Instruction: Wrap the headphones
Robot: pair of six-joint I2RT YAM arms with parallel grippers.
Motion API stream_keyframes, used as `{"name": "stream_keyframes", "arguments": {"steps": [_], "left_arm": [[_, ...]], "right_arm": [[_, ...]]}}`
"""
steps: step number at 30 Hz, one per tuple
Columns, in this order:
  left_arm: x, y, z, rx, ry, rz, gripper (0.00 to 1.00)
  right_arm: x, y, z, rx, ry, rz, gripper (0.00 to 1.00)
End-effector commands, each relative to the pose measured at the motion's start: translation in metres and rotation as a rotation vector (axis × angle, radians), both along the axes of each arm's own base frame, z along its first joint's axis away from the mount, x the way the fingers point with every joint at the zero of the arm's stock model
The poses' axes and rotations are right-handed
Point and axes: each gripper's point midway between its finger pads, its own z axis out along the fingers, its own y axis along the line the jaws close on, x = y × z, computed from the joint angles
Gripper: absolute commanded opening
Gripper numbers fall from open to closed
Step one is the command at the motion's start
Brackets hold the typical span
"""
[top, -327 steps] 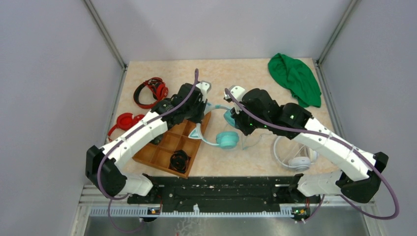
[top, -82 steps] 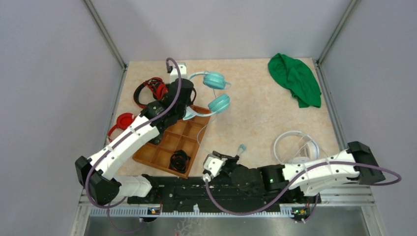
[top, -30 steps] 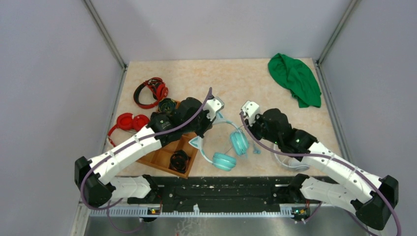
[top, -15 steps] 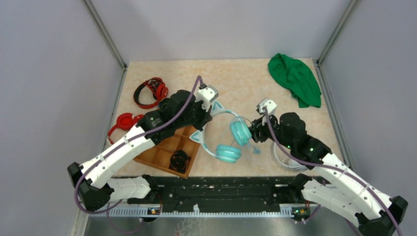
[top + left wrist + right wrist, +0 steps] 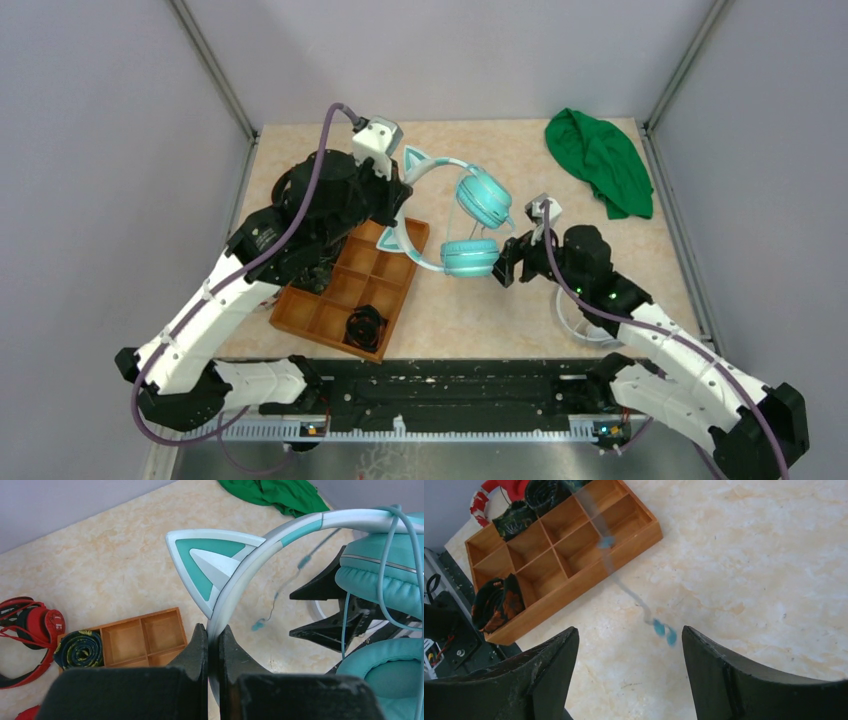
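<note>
The thin cable point(image 5: 634, 596) dangles loose ahead of my right gripper, to its left in the top view, so next I lower the open fingers that way onto it.
My left gripper point(image 5: 396, 200) point(image 5: 214, 631) is shut on the pale headband of the teal headphones point(image 5: 470, 225), just below a cat ear point(image 5: 210, 570), and holds them in the air. Both ear cups point(image 5: 382, 577) hang to the right of the fingers. The thin cable dangles down and ends in a teal plug point(image 5: 257, 626) point(image 5: 664, 629), which looks blurred. My right gripper point(image 5: 503, 265) point(image 5: 629, 630) stands open beside the lower cup point(image 5: 470, 257). The plug hangs ahead of its fingertips point(image 5: 549, 672) above the tabletop, and nothing is held.
A wooden compartment tray point(image 5: 345, 290) point(image 5: 559, 555) lies under the left arm with rolled dark fabrics point(image 5: 365, 325) in it. White headphones point(image 5: 590, 325) lie partly under the right arm. A green cloth point(image 5: 600, 160) sits back right. Red headphones point(image 5: 30, 625) lie left of the tray.
My left arm has lifted the headphones up and toward the back of the table. The right gripper has opened wide and shifted beside the lower cup; the cable swings loose.
</note>
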Motion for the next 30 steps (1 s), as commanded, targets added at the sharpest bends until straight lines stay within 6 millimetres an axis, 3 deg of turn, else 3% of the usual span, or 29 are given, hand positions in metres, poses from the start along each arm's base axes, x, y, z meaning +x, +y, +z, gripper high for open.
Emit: {"name": "stream_keyframes", "arguments": {"steps": [1, 7, 14, 25, 26, 29, 30], "left_arm": [[0.002, 0.004, 0.042, -0.121, -0.045, 0.048, 0.0], [0.0, 0.005, 0.056, -0.145, -0.06, 0.043, 0.0], [-0.002, 0.006, 0.062, -0.157, -0.068, 0.041, 0.0], [-0.007, 0.001, 0.071, -0.195, -0.061, 0.014, 0.0], [-0.008, 0.001, 0.072, -0.201, -0.062, 0.009, 0.0], [-0.012, 0.0, 0.078, -0.221, -0.066, -0.009, 0.0], [-0.012, 0.0, 0.079, -0.228, -0.065, -0.007, 0.0]], "right_arm": [[0.014, 0.011, 0.013, 0.12, -0.102, -0.001, 0.76], [0.009, 0.024, -0.008, 0.228, -0.155, 0.066, 0.76], [0.015, 0.032, 0.002, 0.349, -0.2, 0.063, 0.76], [0.029, 0.063, 0.005, 0.42, -0.169, 0.122, 0.73], [0.031, 0.064, 0.005, 0.432, -0.166, 0.119, 0.66], [0.031, 0.065, 0.004, 0.486, -0.17, 0.114, 0.11], [0.03, 0.064, 0.004, 0.504, -0.175, 0.117, 0.0]]}}
